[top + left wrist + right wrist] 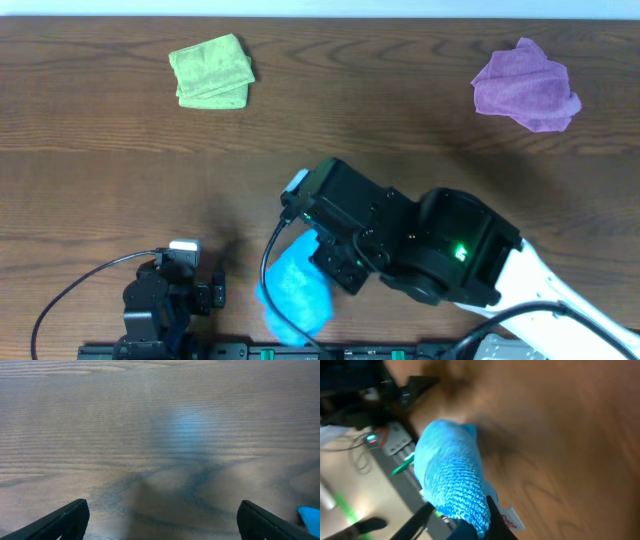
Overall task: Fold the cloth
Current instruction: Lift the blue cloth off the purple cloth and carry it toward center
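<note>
My right gripper should next move the blue cloth (296, 290) outward and down to the open wood short of the purple cloth, and let the blue cloth go there.
A bright blue cloth (296, 290) hangs bunched from my right gripper (335, 262) near the table's front edge. In the right wrist view the cloth (451, 480) fills the space between the two black fingers (462, 519), which are shut on it; a white tag shows beside it. My left gripper (212, 292) rests low at the front left, open and empty. In the left wrist view its fingertips (162, 517) stand wide apart over bare wood, and a corner of the blue cloth (311, 517) shows at the far right.
A folded green cloth (211, 71) lies at the back left. A crumpled purple cloth (526, 86) lies at the back right. A black rail with cables runs along the table's front edge (300, 352).
</note>
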{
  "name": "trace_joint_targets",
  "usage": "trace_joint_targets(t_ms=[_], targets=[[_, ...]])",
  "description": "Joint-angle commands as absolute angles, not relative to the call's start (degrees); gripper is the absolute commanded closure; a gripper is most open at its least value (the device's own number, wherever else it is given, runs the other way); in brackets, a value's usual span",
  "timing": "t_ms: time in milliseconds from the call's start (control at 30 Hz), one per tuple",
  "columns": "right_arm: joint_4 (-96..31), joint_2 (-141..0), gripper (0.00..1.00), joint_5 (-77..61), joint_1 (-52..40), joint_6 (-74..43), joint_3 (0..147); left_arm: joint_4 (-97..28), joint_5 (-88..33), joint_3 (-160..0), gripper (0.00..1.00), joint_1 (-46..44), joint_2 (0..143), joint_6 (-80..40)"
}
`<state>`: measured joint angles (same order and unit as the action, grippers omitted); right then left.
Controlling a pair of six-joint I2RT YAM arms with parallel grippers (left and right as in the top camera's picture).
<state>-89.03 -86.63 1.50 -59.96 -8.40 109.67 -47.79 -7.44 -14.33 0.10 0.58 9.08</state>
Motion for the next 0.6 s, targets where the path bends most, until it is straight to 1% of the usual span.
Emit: trace_joint_targets(t_ms=[0,200,433,567], targets=[[-89.1,-88.2,0.99,9.0,-56.2,-9.0,109.6,-51.0,-7.0,-13.9,0.05,0.0,0.2,10.7],[-89.3,-89.7,0.98,9.1,-49.0,-4.8,109.6,-51.0,-7.0,-13.9,0.05,0.0,0.2,10.7],[-86.1,-91.6,0.99,8.8,-39.8,-0.2,109.6,-50.7,-7.0,-13.9,0.05,0.0,0.2,10.7],[-87.1,-92.4,0.99,5.0,-37.9,2.3,109.7,-50.7,-7.0,-13.9,0.05,0.0,0.2,10.7]])
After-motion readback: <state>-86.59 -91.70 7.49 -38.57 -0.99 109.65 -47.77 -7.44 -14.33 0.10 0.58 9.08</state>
